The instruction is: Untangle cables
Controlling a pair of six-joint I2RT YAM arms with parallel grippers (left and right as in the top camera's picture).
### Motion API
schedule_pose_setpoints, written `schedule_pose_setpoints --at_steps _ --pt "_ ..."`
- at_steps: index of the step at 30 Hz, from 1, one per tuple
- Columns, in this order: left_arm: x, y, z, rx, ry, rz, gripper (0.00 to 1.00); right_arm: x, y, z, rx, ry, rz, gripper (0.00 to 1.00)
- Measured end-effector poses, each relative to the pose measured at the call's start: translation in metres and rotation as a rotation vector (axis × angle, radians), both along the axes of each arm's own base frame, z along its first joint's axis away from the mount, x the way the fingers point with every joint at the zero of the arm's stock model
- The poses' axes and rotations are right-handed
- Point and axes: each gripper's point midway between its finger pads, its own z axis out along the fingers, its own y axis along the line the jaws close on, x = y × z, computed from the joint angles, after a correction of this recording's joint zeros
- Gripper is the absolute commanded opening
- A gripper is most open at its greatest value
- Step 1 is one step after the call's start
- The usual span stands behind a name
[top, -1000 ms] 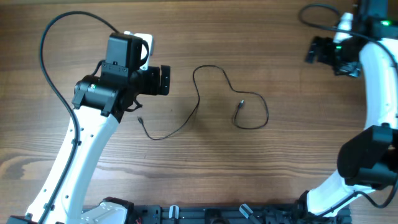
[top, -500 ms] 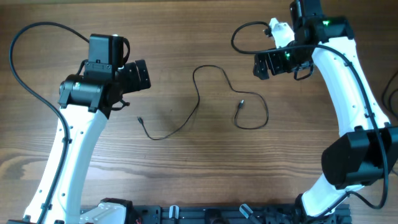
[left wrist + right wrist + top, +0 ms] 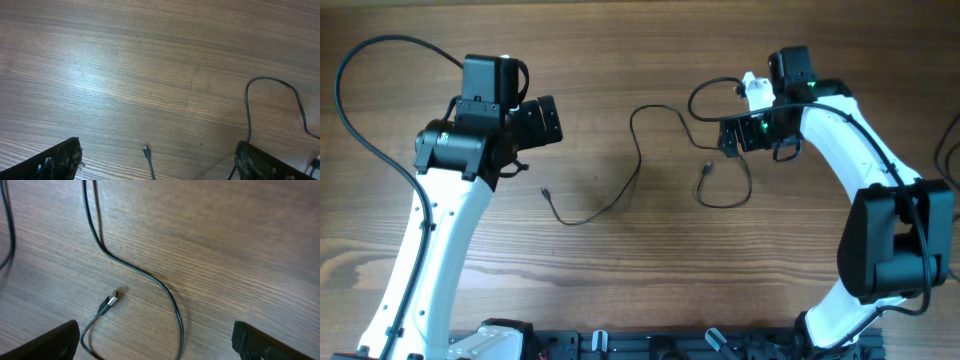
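My right gripper lowers and eases back around the piece of cable beside the plug next, as that piece runs below, between its open fingers.
One thin black cable [image 3: 638, 165] lies loose on the wooden table. It runs from a plug end [image 3: 546, 192] at the left, up over a loop, down to a curl with a plug end [image 3: 707, 168] at the right. My left gripper [image 3: 552, 122] is open above the table, up and left of the left plug [image 3: 146, 149]. My right gripper [image 3: 728, 134] is open just above the right curl; its wrist view shows the plug [image 3: 111, 300] and cable [image 3: 165, 292] between the fingers. Both grippers are empty.
Thicker black arm cables arc off the left arm [image 3: 360, 100] and near the right wrist [image 3: 705, 95]. A black rail [image 3: 650, 345] runs along the table's front edge.
My right arm has swung in from the far right to sit over the cable's right curl. My left arm shifted left earlier and is still now. The cable has not moved.
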Motion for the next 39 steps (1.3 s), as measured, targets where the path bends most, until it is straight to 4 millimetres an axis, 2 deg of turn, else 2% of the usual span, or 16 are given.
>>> schedule_pose_setpoints --at_steps 9,22,30,39 --pt "0.0 0.0 0.0 -0.001 -0.002 0.0 1.0 -0.021 0.001 -0.033 0.012 0.029 0.04 0.98" --pt "0.001 0.0 0.0 -0.001 -0.003 0.0 1.0 -0.019 0.007 -0.031 0.045 0.014 0.057 1.0" --pt "0.001 0.0 0.001 -0.001 -0.005 0.0 1.0 -0.031 0.005 -0.048 0.034 0.027 0.072 1.0" --pt "0.001 0.0 0.001 -0.001 -0.005 0.0 1.0 -0.03 0.003 -0.049 0.024 0.021 0.074 1.0"
